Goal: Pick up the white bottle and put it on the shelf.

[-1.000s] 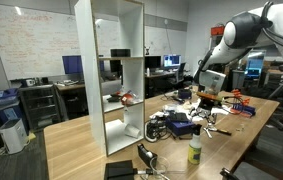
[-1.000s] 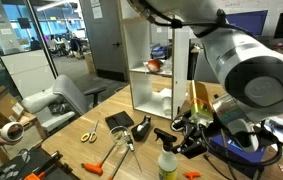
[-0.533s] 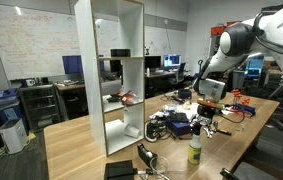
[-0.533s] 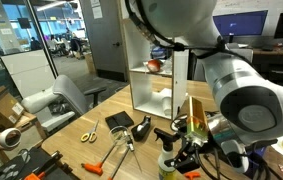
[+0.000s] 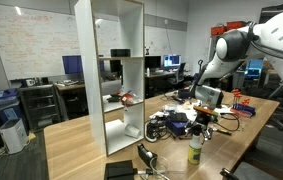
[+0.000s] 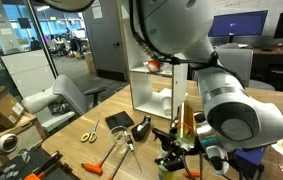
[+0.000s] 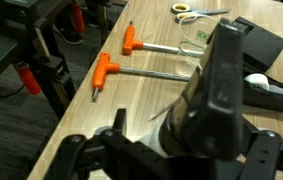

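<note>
The white bottle stands below my gripper: I need to bring the open fingers down around its upper part, then close.
The white bottle (image 5: 194,150) stands upright near the table's front edge, with a white top and a pale yellow-green body. My gripper (image 5: 204,118) hangs just above it, a little to one side, and looks open and empty. In an exterior view the gripper (image 6: 187,150) is right beside the bottle (image 6: 167,166), which is partly hidden. In the wrist view the gripper (image 7: 166,152) fills the lower frame, and a pale patch of the bottle's top (image 7: 153,139) shows between its dark links. The tall white shelf (image 5: 121,70) stands on the table's far side and also shows in an exterior view (image 6: 151,60).
Two orange T-handle tools (image 7: 106,68), yellow scissors (image 7: 191,10) and a black box (image 7: 253,40) lie on the wooden table (image 5: 76,140). Cables and electronics (image 5: 171,124) sit near the shelf foot. The shelf holds a red object (image 5: 127,98).
My gripper has moved toward the table's front and down, from beside the clutter to just above the white bottle. The bottle has not moved.
</note>
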### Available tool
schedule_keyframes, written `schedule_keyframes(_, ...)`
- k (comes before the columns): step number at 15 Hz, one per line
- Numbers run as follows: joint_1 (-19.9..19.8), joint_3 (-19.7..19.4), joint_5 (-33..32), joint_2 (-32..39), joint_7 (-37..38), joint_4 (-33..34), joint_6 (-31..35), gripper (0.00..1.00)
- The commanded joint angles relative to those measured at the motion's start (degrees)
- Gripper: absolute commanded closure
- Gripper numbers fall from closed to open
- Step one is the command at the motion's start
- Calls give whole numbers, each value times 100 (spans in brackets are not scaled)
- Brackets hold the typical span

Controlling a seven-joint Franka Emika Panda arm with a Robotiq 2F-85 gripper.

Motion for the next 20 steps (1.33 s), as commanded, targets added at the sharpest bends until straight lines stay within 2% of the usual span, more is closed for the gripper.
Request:
schedule_keyframes(1,-17,85,308,280,-201,147,-59,0)
schedule_keyframes(2,-5,88,327,325,-236,136,-29,0)
schedule_keyframes(3,3,86,378,340,-306,87,62,25)
schedule_keyframes(4,21,73,392,357,-362,66,146,26)
schedule_keyframes(7,11,55,424,411,-468,65,229,57)
schedule_keyframes(9,6,50,431,401,-485,62,191,71)
schedule_keyframes(11,9,39,427,384,-499,69,167,77)
schedule_keyframes(14,28,25,402,292,-504,39,133,100)
schedule_keyframes(20,133,-18,340,-107,-369,-133,86,96)
